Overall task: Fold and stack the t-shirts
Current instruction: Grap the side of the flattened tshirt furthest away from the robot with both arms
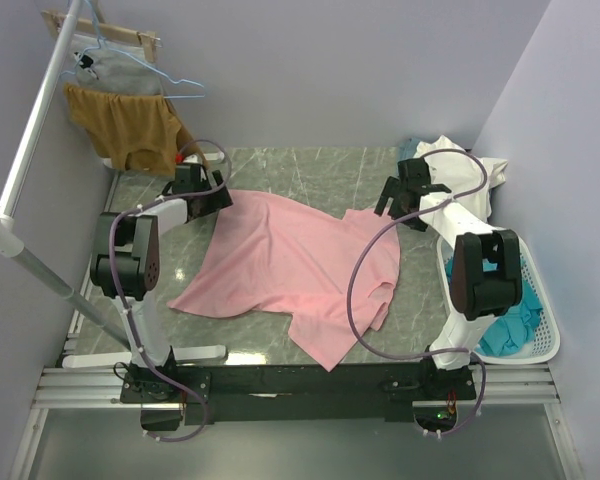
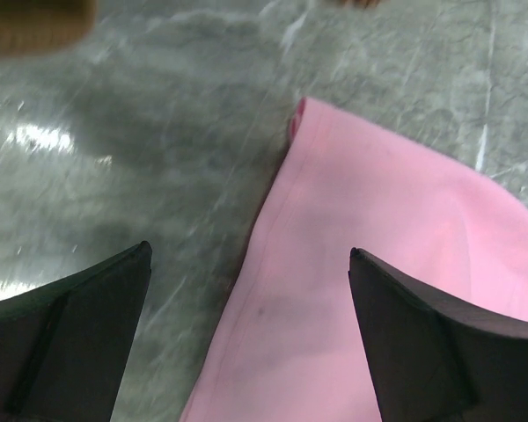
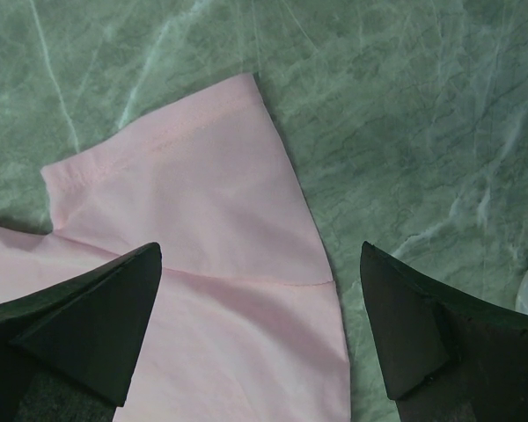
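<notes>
The pink t-shirt's corner point(image 1: 234, 193) point(image 2: 310, 121) near the mustard-brown garment is below and outward of my left gripper's open fingers, so my left gripper needs to move outward and down onto it next.
A light pink t-shirt point(image 1: 295, 265) lies spread and rumpled across the green marble table point(image 1: 280, 165). My left gripper point(image 1: 215, 197) is open above the shirt's far left corner; the left wrist view shows the pink hem edge point(image 2: 334, 264) between the spread fingers point(image 2: 79, 325). My right gripper point(image 1: 405, 205) is open above the shirt's far right sleeve; the right wrist view shows that sleeve point(image 3: 202, 202) and its seam between the fingers point(image 3: 422, 334). A cream-white t-shirt point(image 1: 470, 165) lies heaped at the far right. Teal shirts point(image 1: 510, 325) fill a basket.
A white basket point(image 1: 545, 345) stands at the right edge. A mustard-brown garment point(image 1: 125, 125) and a grey garment point(image 1: 110, 68) hang on hangers from a white rail point(image 1: 30, 140) at the far left. Purple walls close in both sides.
</notes>
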Available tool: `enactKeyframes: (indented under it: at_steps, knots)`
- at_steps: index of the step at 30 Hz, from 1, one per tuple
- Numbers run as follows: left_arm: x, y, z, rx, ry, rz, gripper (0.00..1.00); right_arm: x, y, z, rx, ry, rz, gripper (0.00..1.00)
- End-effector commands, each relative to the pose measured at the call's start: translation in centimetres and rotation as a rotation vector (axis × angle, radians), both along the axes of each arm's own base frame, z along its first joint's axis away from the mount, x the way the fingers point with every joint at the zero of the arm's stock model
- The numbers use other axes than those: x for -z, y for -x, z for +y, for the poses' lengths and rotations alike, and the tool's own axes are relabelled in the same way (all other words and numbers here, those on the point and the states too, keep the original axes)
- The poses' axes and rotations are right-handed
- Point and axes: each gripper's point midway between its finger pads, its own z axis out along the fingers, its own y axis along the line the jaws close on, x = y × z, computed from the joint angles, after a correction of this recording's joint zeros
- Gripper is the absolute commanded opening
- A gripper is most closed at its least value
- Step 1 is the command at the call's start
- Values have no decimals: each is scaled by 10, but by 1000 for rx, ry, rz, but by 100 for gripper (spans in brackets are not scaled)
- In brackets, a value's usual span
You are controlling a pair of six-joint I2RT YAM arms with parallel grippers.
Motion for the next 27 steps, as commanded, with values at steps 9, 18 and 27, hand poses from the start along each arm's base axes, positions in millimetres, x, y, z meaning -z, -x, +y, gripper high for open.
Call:
enactKeyframes:
  at_steps: [9, 18, 27]
  knots:
    - [-42, -74, -30, 173, 69, -216, 93, 0, -21, -21, 50, 3, -23, 100]
    - [-6, -66, -41, 221, 110, -126, 77, 9, -11, -40, 97, 7, 2, 100]
    - [14, -68, -47, 247, 128, -39, 28, 24, -20, -40, 91, -109, 26, 100]
